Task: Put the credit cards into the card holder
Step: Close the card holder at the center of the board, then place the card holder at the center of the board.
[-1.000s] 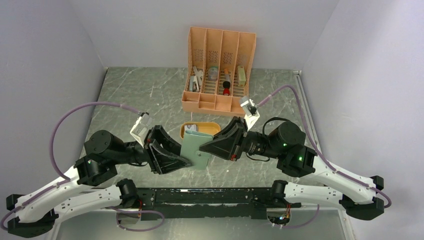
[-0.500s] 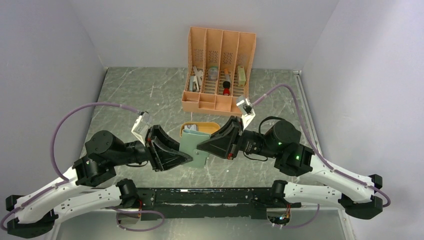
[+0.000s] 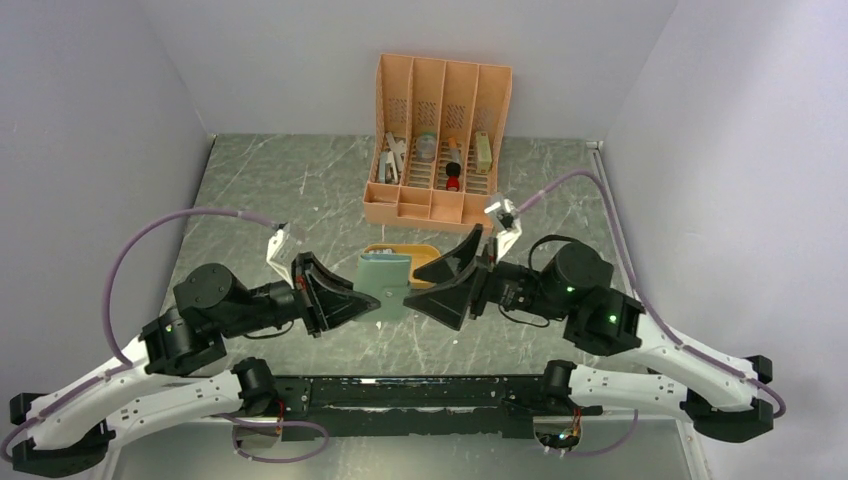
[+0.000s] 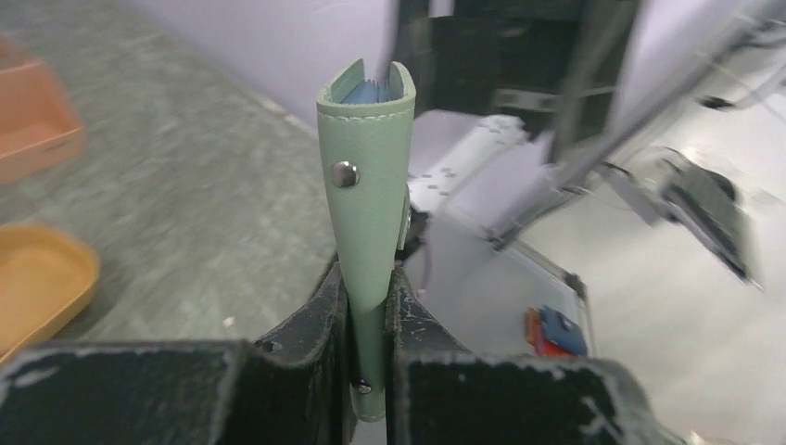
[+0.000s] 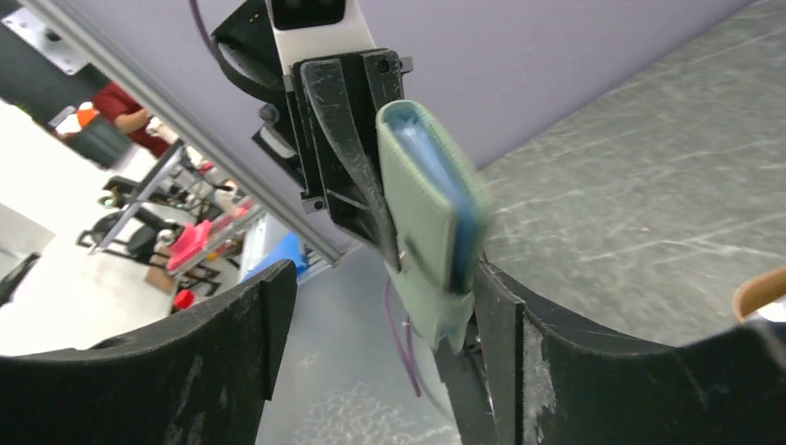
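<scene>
The tabletop (image 3: 333,252) beside the tray has an empty patch, so the robot next needs to lower its left gripper to the left in the top view and release the card holder there.
The card holder (image 3: 385,282), a grey-green folded wallet with a snap stud, hangs in the air over the table's middle. My left gripper (image 3: 374,305) is shut on its lower edge; the left wrist view shows the card holder (image 4: 368,195) standing upright out of the left gripper (image 4: 371,311). Thin blue edges (image 5: 452,199), apparently credit cards, sit between its leaves. My right gripper (image 3: 411,288) is open. In the right wrist view the card holder (image 5: 422,232) lies close beside one right finger (image 5: 505,343), and the right gripper (image 5: 380,320) holds nothing.
An orange oval tray (image 3: 426,251) lies on the table just behind the card holder, mostly hidden by it. A tall orange slotted organizer (image 3: 440,130) with small items stands at the back. The tray (image 4: 42,278) also shows at the left of the left wrist view.
My right gripper has opened and let go of the card holder. My left gripper has closed on it, and the holder has shifted slightly toward the back.
</scene>
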